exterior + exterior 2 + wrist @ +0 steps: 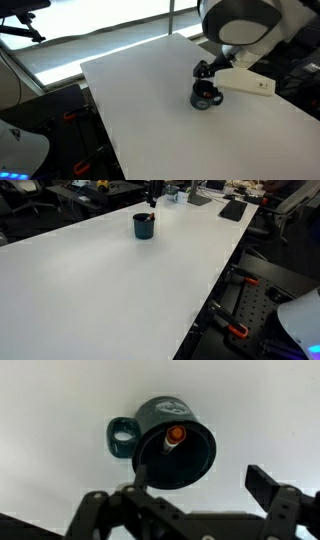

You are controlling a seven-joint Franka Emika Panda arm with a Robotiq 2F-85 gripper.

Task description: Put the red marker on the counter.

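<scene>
The marker's reddish-orange end (151, 217) (176, 434) lies below, to my gripper's left in the wrist view, so my gripper shifts there next and brings the fingers down around it.
The red marker (172, 439) stands tilted inside the dark round mug (185, 460), its reddish-orange end up. The mug stands upright on the white counter (50, 400), handle to the left in the wrist view. My gripper (203, 482) hovers above the mug, open and empty, one finger over the mug's rim and the other beside it over bare counter. In both exterior views the mug (207, 97) (143, 227) sits on the counter (150, 115) (100, 290) with the gripper (206, 70) (152, 192) just above it. The marker tip (151, 218) pokes over the rim.
The counter's edges drop off to dark floor with equipment on both sides. Desks with laptops and clutter (232, 208) lie beyond the far end. A white box-shaped part of the arm (248, 82) hangs next to the mug.
</scene>
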